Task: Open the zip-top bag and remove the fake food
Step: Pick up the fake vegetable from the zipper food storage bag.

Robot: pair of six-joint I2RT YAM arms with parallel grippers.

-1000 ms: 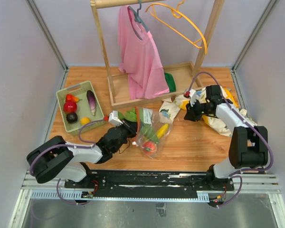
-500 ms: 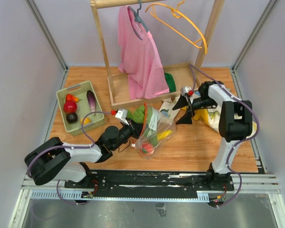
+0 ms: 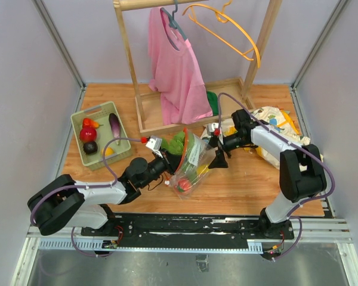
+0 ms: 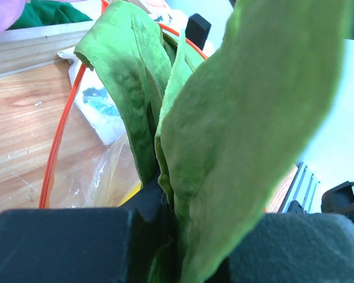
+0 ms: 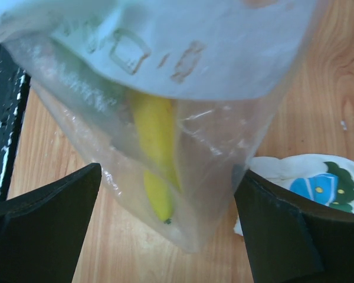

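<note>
Food lies at the tray's purple piece point(image 3: 114, 126). I should move my left gripper off the bag point(image 3: 196, 159) next, to the left in the top view, and let go of the green leafy piece over the purple piece.
The clear zip-top bag point(image 3: 196, 159) lies mid-table with its orange-red zipper mouth point(image 4: 58, 147) facing left and lifted. A yellow piece point(image 5: 156, 154) and a red piece point(image 3: 182, 186) of fake food show inside it. My left gripper point(image 3: 169, 159) sits at the mouth, shut on a green leafy fake food piece point(image 4: 224, 135) that sticks up out of the bag. Just right of the bag, my right gripper point(image 3: 216, 150) stands open. In the right wrist view its two fingers point(image 5: 44, 227) flank the bag's lower corner without touching it.
A pale green tray point(image 3: 77, 127) at the left holds red, purple, dark and yellow fake food. A wooden rack point(image 3: 144, 122) with a pink shirt point(image 3: 176, 71) stands behind. A dinosaur-print cloth point(image 3: 275, 128) lies at the right.
My right gripper has left the dinosaur cloth, opened wide and swung left to the bag's right side. The left gripper has raised the bag's mouth and the green leaf.
</note>
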